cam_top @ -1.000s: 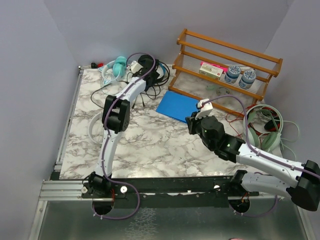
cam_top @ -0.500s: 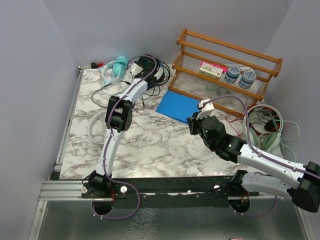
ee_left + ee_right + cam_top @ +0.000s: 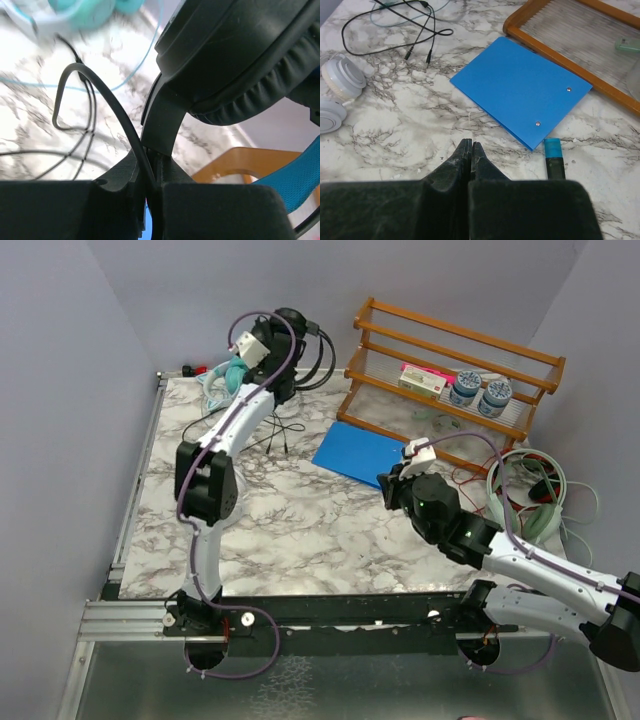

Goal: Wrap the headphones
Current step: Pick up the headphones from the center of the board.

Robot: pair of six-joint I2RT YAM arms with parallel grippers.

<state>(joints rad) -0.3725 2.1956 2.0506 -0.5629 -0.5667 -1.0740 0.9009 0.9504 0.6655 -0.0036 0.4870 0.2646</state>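
I should move my left gripper up, back and then down, and let go of the black headphones [image 3: 293,328] on the bare marble in front of the blue folder, because that spot is clear.
My left gripper [image 3: 283,358] is shut on the yoke of the black headphones [image 3: 293,328] and holds them up above the table's far left corner. In the left wrist view the yoke [image 3: 161,122] sits between my jaws, below the padded earcup [image 3: 240,55]. A black cable [image 3: 107,102] runs down past the left gripper [image 3: 152,162]. The teal headphones [image 3: 233,374] lie under them at the back. The white headphones [image 3: 340,75] rest at the table's left. Shut and holding nothing, my right gripper [image 3: 389,483] hovers over the marble near the middle [image 3: 471,145].
A blue folder [image 3: 358,452] lies before the wooden rack [image 3: 450,380], which holds a box and two jars. Thin black cables [image 3: 268,430] trail across the back left. A blue-capped marker [image 3: 554,160] lies beside the folder. More headphones and red cables [image 3: 527,502] sit at the far right.
The left gripper has closed on the black headphones and lifted them up and back off the table. The right arm has barely shifted.
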